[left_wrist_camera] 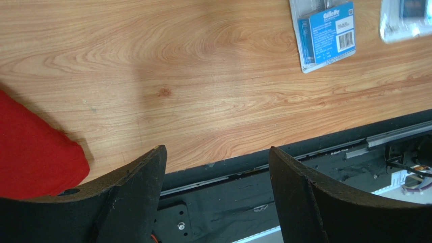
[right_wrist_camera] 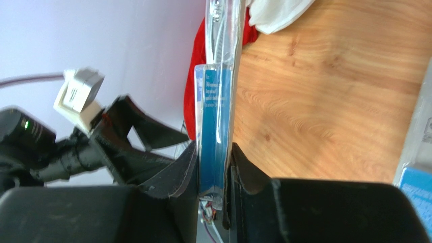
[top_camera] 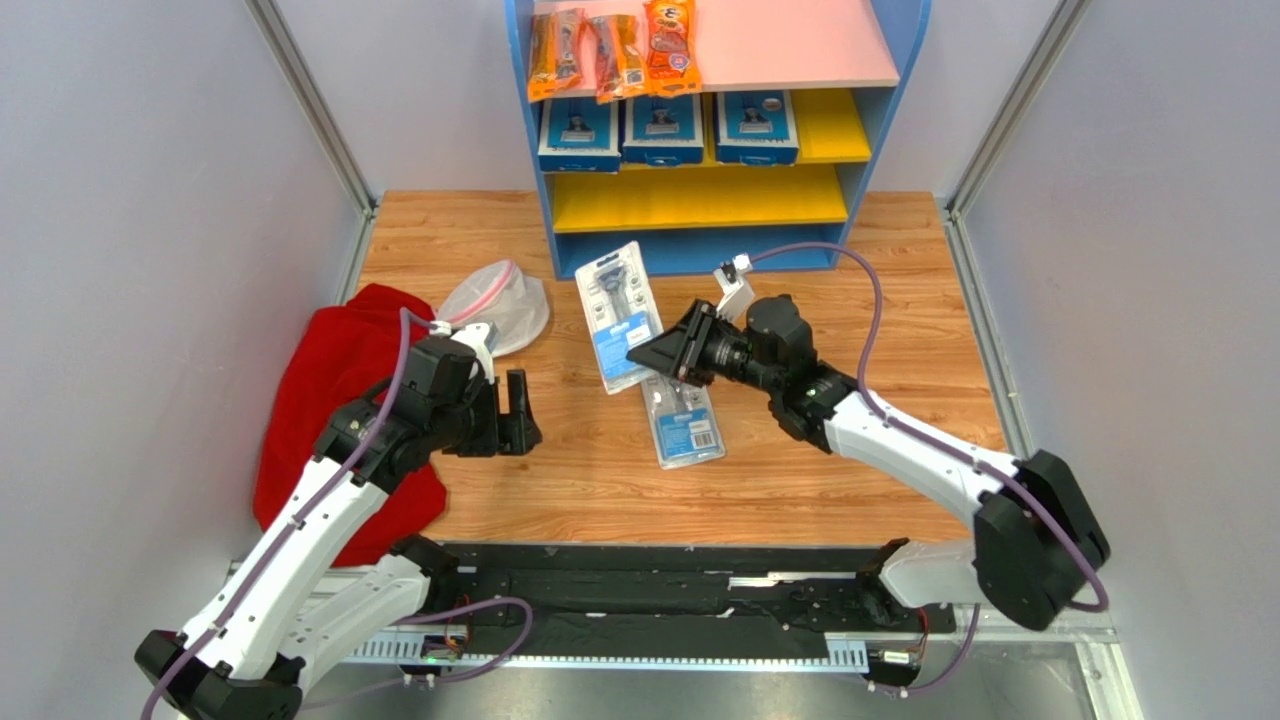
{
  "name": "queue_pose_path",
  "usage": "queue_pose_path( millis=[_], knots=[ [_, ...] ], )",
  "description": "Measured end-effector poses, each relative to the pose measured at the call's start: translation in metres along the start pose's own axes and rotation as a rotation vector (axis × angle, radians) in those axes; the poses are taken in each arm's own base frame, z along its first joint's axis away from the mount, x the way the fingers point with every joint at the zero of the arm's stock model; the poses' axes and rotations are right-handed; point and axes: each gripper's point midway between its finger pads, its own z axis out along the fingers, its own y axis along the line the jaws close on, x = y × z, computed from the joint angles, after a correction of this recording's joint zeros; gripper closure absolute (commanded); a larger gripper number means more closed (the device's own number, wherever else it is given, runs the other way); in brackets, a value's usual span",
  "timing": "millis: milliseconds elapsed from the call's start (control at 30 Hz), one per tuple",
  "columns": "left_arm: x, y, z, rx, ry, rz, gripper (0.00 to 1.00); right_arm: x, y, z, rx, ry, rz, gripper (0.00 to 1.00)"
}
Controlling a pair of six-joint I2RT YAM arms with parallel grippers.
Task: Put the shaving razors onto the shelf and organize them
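My right gripper needs to carry the razor pack outward next onto the lower yellow shelf, at its end [top_camera: 589, 201] nearest the white mesh bag, and let go of it there, because that board is empty.
The shelf [top_camera: 879, 143] stands at the far side. Three blue cardboard boxes [top_camera: 666, 126] sit side by side on its upper yellow shelf. My right gripper [top_camera: 658, 354] is shut on a paler razor pack [top_camera: 618, 314], holding it by its near end above the table; in the right wrist view the pack [right_wrist_camera: 215, 121] stands edge-on between the fingers. Another pale razor pack [top_camera: 685, 425] lies flat on the table just under and in front of it; it also shows in the left wrist view [left_wrist_camera: 326, 34]. My left gripper [top_camera: 511, 416] is open and empty over the table's left part [left_wrist_camera: 217, 157].
Three orange snack packets [top_camera: 613, 48] lie on the pink top board. A red cloth [top_camera: 340, 390] lies at the left edge, with a white mesh bag [top_camera: 504, 305] beside it. A black rail [top_camera: 661, 578] runs along the near edge.
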Motion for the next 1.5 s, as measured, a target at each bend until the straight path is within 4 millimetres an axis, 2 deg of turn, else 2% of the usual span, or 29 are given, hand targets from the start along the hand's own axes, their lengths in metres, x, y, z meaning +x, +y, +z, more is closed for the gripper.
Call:
queue_pose_path(
  millis=[167,267,533,867,1033,1500],
  knots=[
    [-0.003,0.0,-0.004,0.006,-0.019,0.018,0.18,-0.015,-0.031,0.018,0.009,0.001,0.094,1.0],
    [-0.005,-0.001,-0.005,0.011,-0.032,0.033,0.18,-0.018,-0.038,0.027,-0.017,0.012,0.139,1.0],
    [-0.013,-0.003,-0.001,0.023,-0.047,0.061,0.18,-0.042,-0.042,0.052,-0.144,-0.01,0.227,1.0],
    [-0.019,-0.008,0.0,0.046,-0.073,0.071,0.18,-0.077,-0.063,0.088,-0.261,-0.046,0.318,1.0],
    [-0.019,-0.009,0.001,0.051,-0.074,0.071,0.18,-0.094,-0.067,0.102,-0.284,-0.063,0.333,1.0],
    [-0.012,-0.009,0.004,0.067,-0.057,0.072,0.18,-0.163,-0.063,0.134,-0.324,-0.143,0.336,1.0]
  ],
)
